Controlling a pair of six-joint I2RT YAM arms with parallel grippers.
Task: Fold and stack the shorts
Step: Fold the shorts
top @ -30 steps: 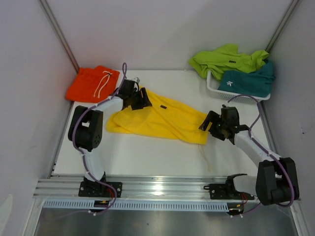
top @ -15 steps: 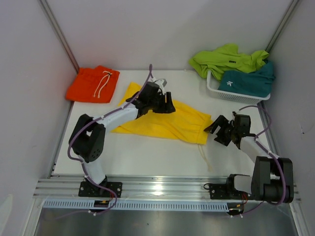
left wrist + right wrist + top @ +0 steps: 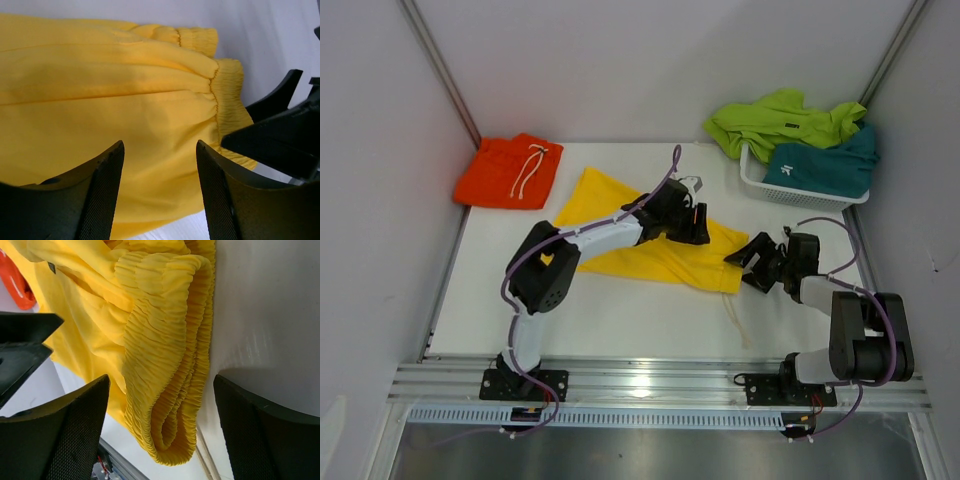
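Note:
The bunched waistband is between the open fingers, so the right gripper will next slide left in the top view, farther over the near end of the waistband, and close.
Yellow shorts [image 3: 605, 205] lie spread flat across the middle of the table, with the elastic waistband [image 3: 165, 355] at their right end. My left gripper [image 3: 697, 226] hovers open over the fabric [image 3: 100, 100] close to that waistband, nothing between its fingers [image 3: 160, 150]. At the waistband's right tip my right gripper [image 3: 748, 262] stands wide open, and the bunched band lies between its fingers [image 3: 161, 382] without being pinched. Folded orange shorts [image 3: 510, 170] rest at the back left. Lime green shorts [image 3: 775, 118] and teal shorts [image 3: 825, 165] sit in the basket.
The white mesh basket [image 3: 760, 185] stands at the back right corner. A white drawstring [image 3: 735, 315] trails from the yellow waistband toward the near edge. Grey walls close in the table on the left, back and right.
My left arm has swept right across the yellow shorts from their left end to the waistband, leaving the cloth as it was. My right gripper has shifted slightly toward the waistband tip.

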